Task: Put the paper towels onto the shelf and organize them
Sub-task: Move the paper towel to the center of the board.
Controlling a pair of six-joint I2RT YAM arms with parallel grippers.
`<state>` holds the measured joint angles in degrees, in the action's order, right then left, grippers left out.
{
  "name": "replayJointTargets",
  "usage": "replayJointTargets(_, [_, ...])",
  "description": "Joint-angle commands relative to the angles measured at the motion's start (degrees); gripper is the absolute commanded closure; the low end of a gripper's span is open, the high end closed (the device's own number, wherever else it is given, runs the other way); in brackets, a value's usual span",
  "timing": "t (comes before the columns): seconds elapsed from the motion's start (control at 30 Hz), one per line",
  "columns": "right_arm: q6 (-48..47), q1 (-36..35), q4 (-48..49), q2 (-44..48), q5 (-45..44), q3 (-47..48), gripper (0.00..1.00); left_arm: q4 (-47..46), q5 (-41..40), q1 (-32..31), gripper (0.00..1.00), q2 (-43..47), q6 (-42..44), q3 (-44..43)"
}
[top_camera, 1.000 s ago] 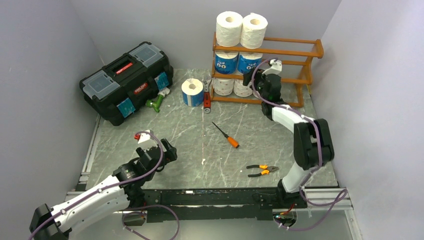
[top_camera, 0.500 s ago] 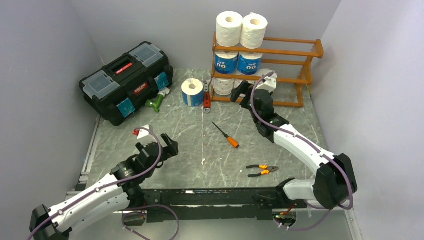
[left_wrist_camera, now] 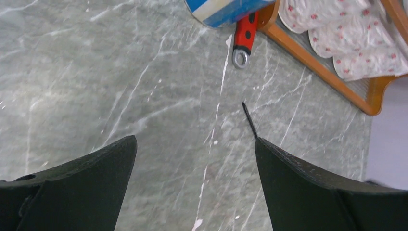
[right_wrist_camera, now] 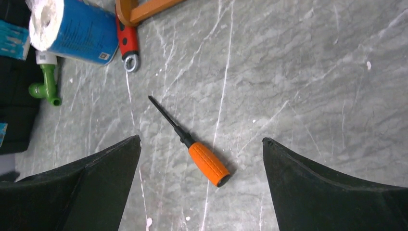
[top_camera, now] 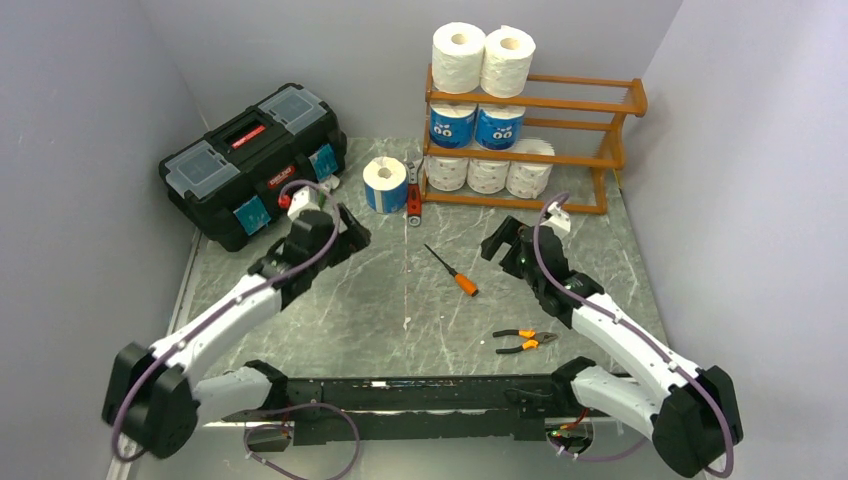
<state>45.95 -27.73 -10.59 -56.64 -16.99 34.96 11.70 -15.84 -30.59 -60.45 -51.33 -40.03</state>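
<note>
The left gripper moves outward and then down over the blue roll's rim by the toolbox next, since that roll stands outward of the open gripper.
The shelf (top_camera: 615,100) stands at the back right. Two white paper towels (top_camera: 458,55) sit on its top, two blue ones (top_camera: 452,125) on the middle tier, three white ones (top_camera: 488,175) on the bottom tier. One blue roll (top_camera: 385,185) stands on the table left of the shelf, seen also in the wrist views (left_wrist_camera: 226,7) (right_wrist_camera: 77,29). My left gripper (top_camera: 345,225) (left_wrist_camera: 194,141) hangs open and empty a little short of that roll. My right gripper (top_camera: 505,245) (right_wrist_camera: 201,139) is open and empty above the table in front of the shelf.
A black toolbox (top_camera: 255,160) sits at the back left with a green object (top_camera: 312,205) beside it. A red-handled tool (top_camera: 413,205) lies by the shelf's foot. An orange-handled screwdriver (top_camera: 455,275) (right_wrist_camera: 204,161) and pliers (top_camera: 525,342) lie mid-table.
My right gripper drew back from the bottom tier toward the table's middle, leaving a third white roll there. My left arm reached forward toward the blue roll on the table.
</note>
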Motion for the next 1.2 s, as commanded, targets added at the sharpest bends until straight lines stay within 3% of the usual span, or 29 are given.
replayJointTargets(0.0, [-1.4, 0.7, -0.6, 2.7, 4.4, -2.2, 0.00, -1.4, 12.1, 6.0, 0.01, -9.6, -1.5, -9.4])
replayJointTargets(0.3, [-4.1, 0.7, 8.0, 9.2, 15.7, -11.5, 0.01, 2.6, 10.6, 9.3, 0.01, -27.2, 3.7, -27.3])
replayJointTargets(0.83, [-7.5, 0.8, 4.5, 11.5, 16.1, -12.0, 0.01, 9.5, 9.5, 12.0, 0.07, -52.2, 5.0, -52.9])
replayJointTargets(1.17, [-9.3, 0.8, 2.1, 12.1, 16.5, -9.3, 0.01, 9.6, 8.5, 11.6, 0.10, -57.0, 6.9, -57.3])
